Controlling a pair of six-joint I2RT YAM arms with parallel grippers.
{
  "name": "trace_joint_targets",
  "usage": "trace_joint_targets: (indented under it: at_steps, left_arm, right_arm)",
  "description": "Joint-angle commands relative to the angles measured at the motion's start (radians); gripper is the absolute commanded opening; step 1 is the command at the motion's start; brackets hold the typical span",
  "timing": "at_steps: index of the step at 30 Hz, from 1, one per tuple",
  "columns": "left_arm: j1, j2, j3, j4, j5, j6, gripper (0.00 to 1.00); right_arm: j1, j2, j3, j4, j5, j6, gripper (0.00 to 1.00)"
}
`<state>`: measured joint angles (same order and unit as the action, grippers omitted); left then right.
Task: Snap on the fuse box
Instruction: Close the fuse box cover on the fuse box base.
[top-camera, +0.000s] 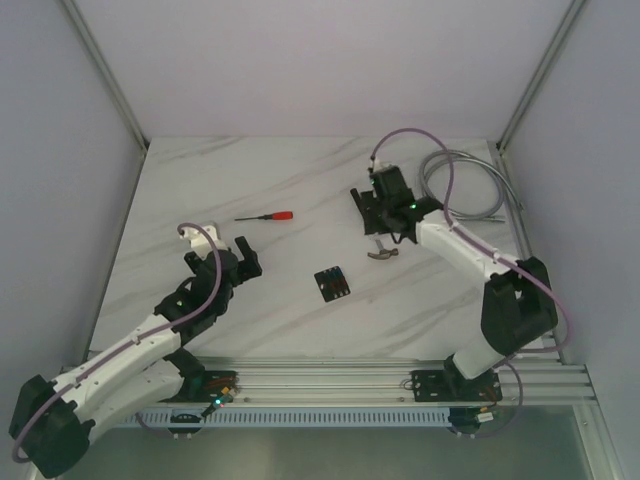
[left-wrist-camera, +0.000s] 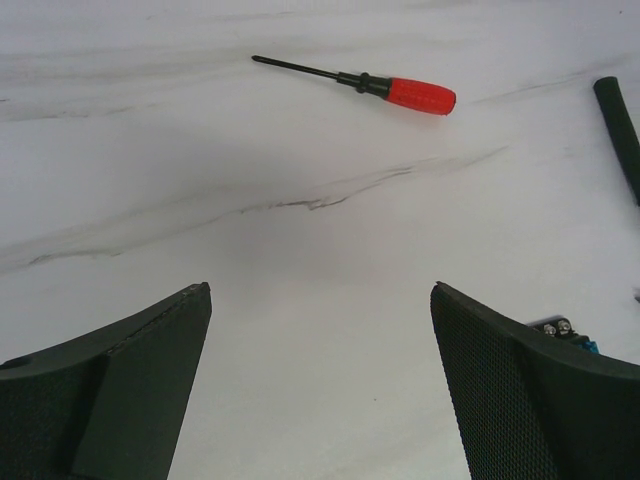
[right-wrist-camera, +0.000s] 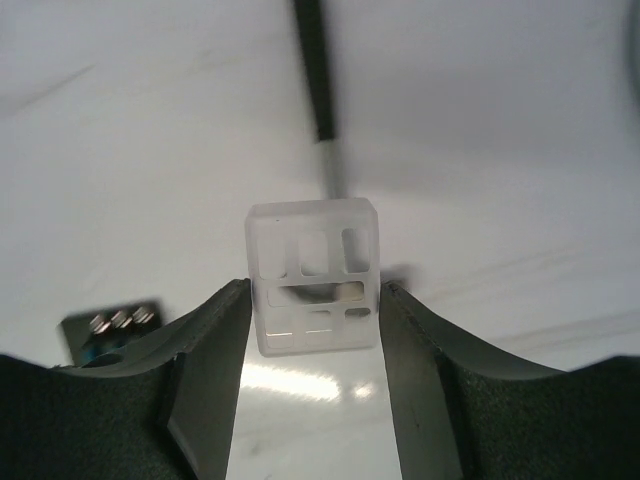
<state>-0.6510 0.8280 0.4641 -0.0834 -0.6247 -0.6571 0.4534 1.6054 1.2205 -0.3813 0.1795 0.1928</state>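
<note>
The coloured fuses lie bare, so my right gripper will move back, left in the top view and down onto them to release the fuse box's cover.
The fuse box (top-camera: 332, 283), a small black square block with coloured fuses, lies on the marble table between the arms. Its corner also shows low left in the right wrist view (right-wrist-camera: 110, 330) and at the right edge of the left wrist view (left-wrist-camera: 560, 328). My right gripper (top-camera: 375, 215) (right-wrist-camera: 315, 288) is at the back right, shut on a clear slotted plastic cover (right-wrist-camera: 315, 275), with one finger against each side. My left gripper (top-camera: 232, 255) (left-wrist-camera: 320, 290) stands wide open over bare table, left of the fuse box, with nothing in it.
A red-handled screwdriver (top-camera: 268, 215) (left-wrist-camera: 400, 92) lies ahead of the left gripper. A small hammer (top-camera: 382, 253) (right-wrist-camera: 315, 70) lies just under the right gripper. A grey cable loop (top-camera: 470, 185) rests at the back right. Walls close the table's sides.
</note>
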Motion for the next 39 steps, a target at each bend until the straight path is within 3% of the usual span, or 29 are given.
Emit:
trace_joint_targets:
  at_steps: [1,5,14,39]
  left_arm:
    - [0.005,-0.039,-0.018,-0.027,-0.007,-0.014,1.00]
    - [0.005,-0.056,-0.025,-0.032,-0.010,-0.015,1.00]
    - [0.005,-0.058,-0.023,-0.044,-0.005,-0.023,1.00]
    - [0.005,-0.036,-0.020,-0.046,-0.004,-0.024,1.00]
  right_arm:
    - [0.132,-0.057,-0.058,-0.094,0.066,0.143,0.43]
    - [0.275,-0.102,-0.076,-0.118,0.119,0.237,0.44]
    - [0.513,0.007,-0.053,-0.138,0.231,0.361,0.45]
    - [0.544,0.145,-0.045,-0.084,0.265,0.315,0.47]
